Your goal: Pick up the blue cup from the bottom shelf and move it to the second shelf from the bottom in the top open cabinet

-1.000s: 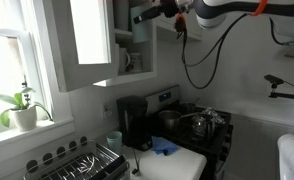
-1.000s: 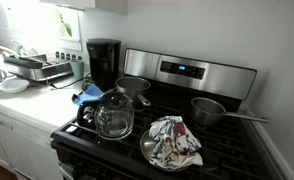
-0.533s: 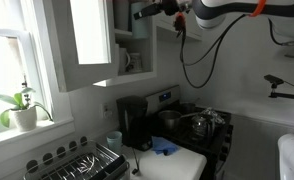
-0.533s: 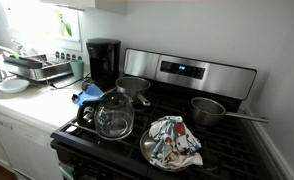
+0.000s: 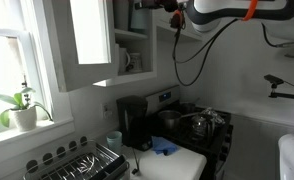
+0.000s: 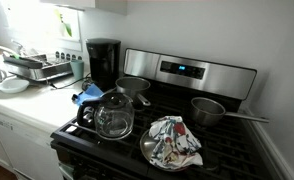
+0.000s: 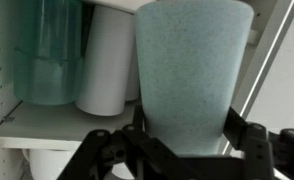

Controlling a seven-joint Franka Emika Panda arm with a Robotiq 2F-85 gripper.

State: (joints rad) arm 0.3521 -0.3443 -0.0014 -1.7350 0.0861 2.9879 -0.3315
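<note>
The shelf beside the white cup lies outward of my gripper. I will push my gripper outward over that shelf next and let go of the blue cup (image 7: 192,70) there.
In the wrist view my gripper (image 7: 184,140) is shut on the blue cup (image 7: 192,70), a speckled pale blue-green cup held upright, fingers (image 7: 249,140) pressed on both its sides. Behind it stands a cabinet shelf (image 7: 47,122) with a white cup (image 7: 109,60) and a clear teal glass (image 7: 49,50). In an exterior view the gripper (image 5: 145,6) is high at the open cabinet (image 5: 130,40), near the top edge of the picture; the cup itself can be made out there, in the gripper.
The open cabinet door (image 5: 87,40) hangs beside the shelves. A mug (image 5: 127,62) sits on a lower shelf. Below are a coffee maker (image 5: 134,122), a stove (image 6: 167,120) with pots, a glass kettle (image 6: 113,115) and a dish rack (image 5: 82,165).
The arm has risen and moved toward the cabinet with the cup; the gripper now sits higher, at the top edge of the exterior view.
</note>
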